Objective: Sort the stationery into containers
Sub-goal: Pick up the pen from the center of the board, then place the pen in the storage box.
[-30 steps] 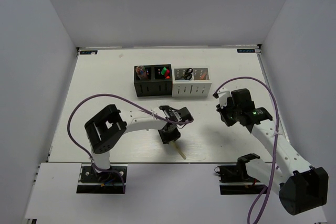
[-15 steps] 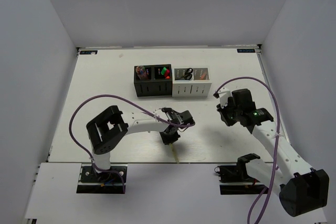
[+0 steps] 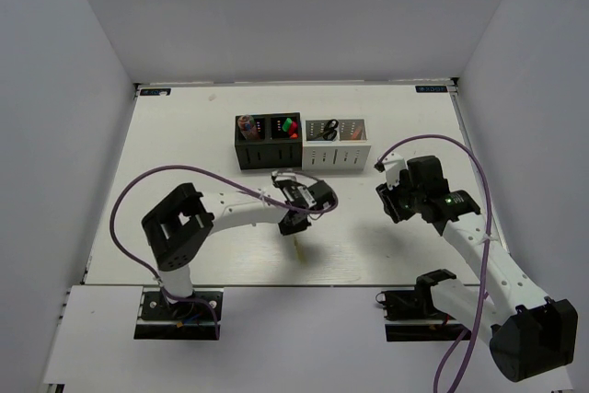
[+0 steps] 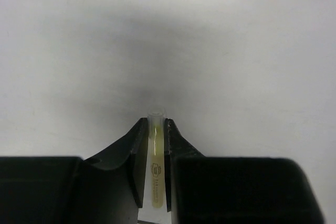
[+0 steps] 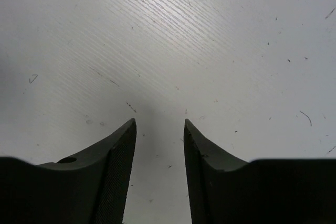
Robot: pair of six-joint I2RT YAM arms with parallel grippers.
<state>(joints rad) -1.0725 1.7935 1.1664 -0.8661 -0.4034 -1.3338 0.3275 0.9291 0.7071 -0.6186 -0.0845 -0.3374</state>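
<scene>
The stick should go up with my left gripper, then outward over to the white holder with the reddish item and be released there, because that holder still has room.
My left gripper is shut on a pale yellowish stick, which hangs below it over the table in front of the containers. The left wrist view shows the stick pinched between both black fingers, its tip poking past them. The containers stand in a row: two black holders and two white holders. The black ones hold a brownish item and highlighters. Scissors sit in the left white holder. My right gripper is open and empty above bare table.
White walls enclose the table on the left, back and right. The right arm's purple cable arcs above its wrist. The left arm's cable loops over the near left of the table.
My left gripper has moved away from the near edge toward the containers, carrying the pale stick with it. The right arm has barely moved.
</scene>
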